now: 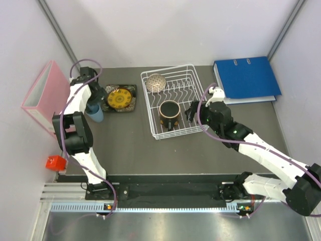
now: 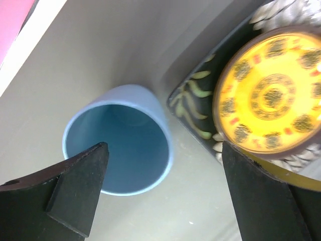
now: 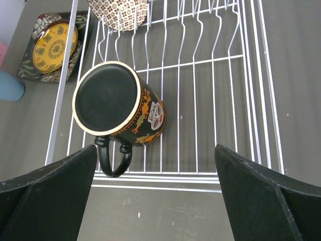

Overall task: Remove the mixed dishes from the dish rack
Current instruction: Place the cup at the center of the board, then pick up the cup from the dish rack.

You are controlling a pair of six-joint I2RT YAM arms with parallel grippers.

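Observation:
I will move my right gripper across the rack [image 1: 186,86] and down onto the mug's handle [image 1: 170,125], because that handle is below the gripper and to its left in the top view.
The white wire dish rack [image 1: 186,86] stands at the table's middle back. In it, the speckled bowl [image 1: 156,83] lies upside down at the far left and the dark mug with orange pattern [image 1: 169,113] stands near the front; the mug also shows in the right wrist view [image 3: 118,103]. The amber-yellow plate [image 1: 120,98] rests on the dark floral square plate [image 1: 132,104] left of the rack. The light-blue cup [image 2: 118,145] stands on the table beside them. My left gripper [image 2: 165,196] is open just above the cup. My right gripper [image 3: 155,196] is open at the rack's right front edge.
A blue binder [image 1: 247,78] lies at the back right. A pink binder [image 1: 44,95] stands against the left wall. A small red object [image 1: 55,162] sits at the front left.

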